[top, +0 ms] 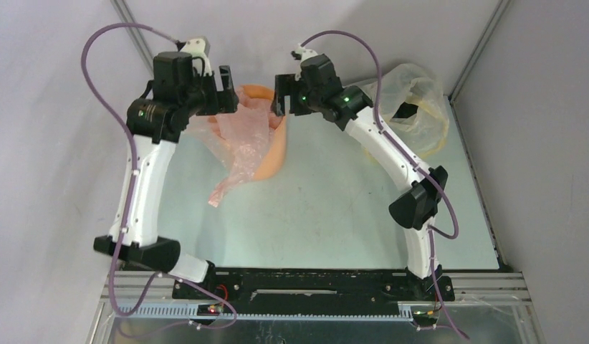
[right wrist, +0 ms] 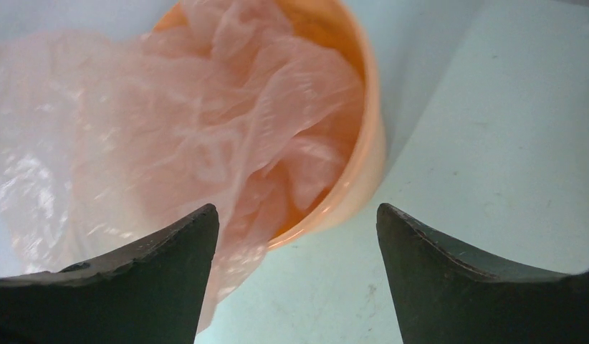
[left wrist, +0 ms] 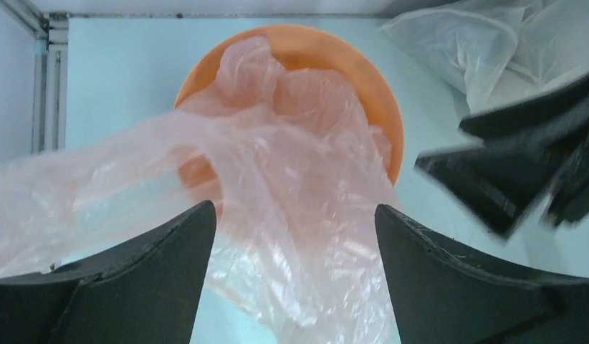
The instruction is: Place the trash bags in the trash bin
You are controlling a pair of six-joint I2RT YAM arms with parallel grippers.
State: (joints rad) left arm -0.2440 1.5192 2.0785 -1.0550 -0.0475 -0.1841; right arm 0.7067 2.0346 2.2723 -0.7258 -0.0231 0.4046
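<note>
Next, my right gripper goes down to straddle and close on the bin's bare rim (top: 284, 125) (right wrist: 351, 174), since that part lies below the open fingers, clear of the pink bag.
The round orange trash bin (top: 271, 154) stands at the back middle of the table. The pale pink trash bag (top: 241, 143) lies partly inside it and hangs over its near-left rim down to the table. My left gripper (top: 226, 89) hovers open at the bin's left, above the bag. My right gripper (top: 282, 93) hovers open at the bin's right rim. In the left wrist view the bag (left wrist: 291, 193) fills the bin (left wrist: 370, 86) and spills between the open fingers. In the right wrist view the bag (right wrist: 184, 136) drapes over the bin's rim (right wrist: 363, 179).
A larger clear yellowish plastic bag (top: 420, 104) with dark contents lies at the back right corner, also in the left wrist view (left wrist: 478, 50). Grey walls and metal frame posts enclose the table. The right gripper shows as dark shapes (left wrist: 514, 172) in the left wrist view.
</note>
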